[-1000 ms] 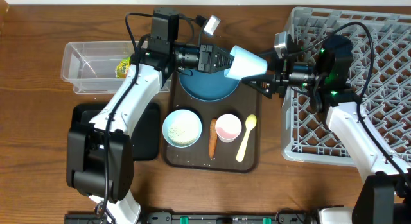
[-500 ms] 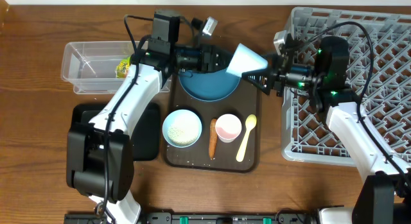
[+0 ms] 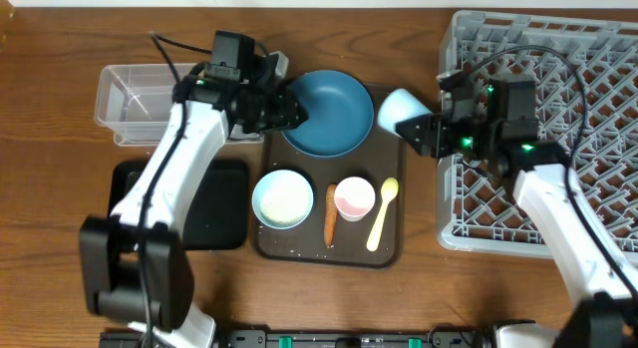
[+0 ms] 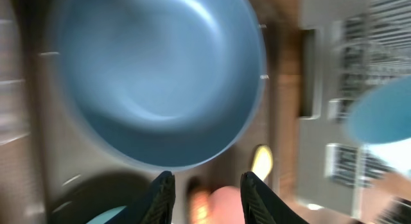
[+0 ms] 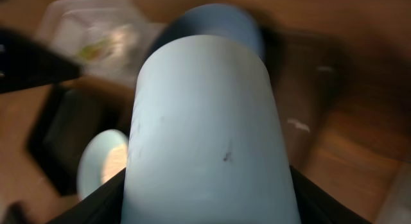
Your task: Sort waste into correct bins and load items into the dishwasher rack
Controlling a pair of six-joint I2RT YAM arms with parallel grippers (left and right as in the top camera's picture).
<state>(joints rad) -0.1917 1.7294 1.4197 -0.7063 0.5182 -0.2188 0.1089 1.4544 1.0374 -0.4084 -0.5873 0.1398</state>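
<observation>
My right gripper needs to swing to the right in the overhead view, turn and bring the cup down, and release it in the rack's near corner (image 3: 624, 201), which stands empty.
My right gripper (image 3: 417, 127) is shut on the small light blue cup (image 3: 401, 109), held on its side over the gap between the brown serving tray and the grey dishwasher rack (image 3: 578, 139). The cup (image 5: 205, 134) fills the right wrist view, a finger on each side of it. My left gripper (image 3: 297, 115) is open and empty at the left rim of the large dark blue bowl (image 3: 324, 111). The left wrist view shows that bowl (image 4: 154, 76) ahead of the gripper (image 4: 205, 198). The bowl of rice (image 3: 282, 199), carrot stick (image 3: 330, 213), pink cup (image 3: 354, 198) and yellow spoon (image 3: 382, 213) lie on the serving tray.
The clear tub (image 3: 135, 104) stands at the back left, with a blurred yellow-green wrapper (image 5: 96, 47) inside. The black tray (image 3: 219, 203) lies in front of it, partly under my left arm. The brown serving tray (image 3: 329, 250) sits mid-table.
My left gripper opened, let go of the light blue cup and drew back left to the bowl's rim. My right gripper, holding the cup, moved right towards the rack.
</observation>
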